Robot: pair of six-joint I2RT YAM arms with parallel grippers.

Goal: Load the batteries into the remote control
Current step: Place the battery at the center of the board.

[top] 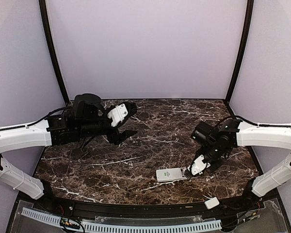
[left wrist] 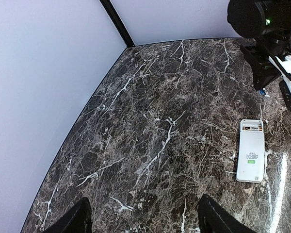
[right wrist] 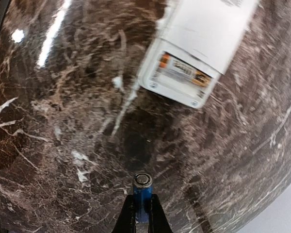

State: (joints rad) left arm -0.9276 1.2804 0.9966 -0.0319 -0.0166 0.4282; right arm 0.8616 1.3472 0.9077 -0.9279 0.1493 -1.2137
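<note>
The blue battery [right wrist: 142, 191] is end-on to the crosswise battery compartment, so my right gripper will lower toward the table's front edge and release it on bare marble [right wrist: 94, 114] beside the remote.
The white remote control [top: 169, 174] lies back up near the table's front edge, its battery compartment [right wrist: 181, 72] uncovered at the end facing my right gripper [top: 189, 172]. That gripper [right wrist: 142, 209] is shut on a blue battery [right wrist: 142, 191], held just above the marble a short way from the open compartment. The left wrist view also has the remote control [left wrist: 251, 155], with a speck of the blue battery [left wrist: 263, 92] under the right arm. My left gripper [top: 133, 120] hovers open and empty over the back left of the table, its fingers [left wrist: 76, 219] spread wide.
A small plain white cover piece [top: 212, 203] rests on the black rim at the front right. Black frame posts [top: 53, 53] stand at the back corners against lilac walls. The dark marble table [top: 150, 145] stretches between the arms.
</note>
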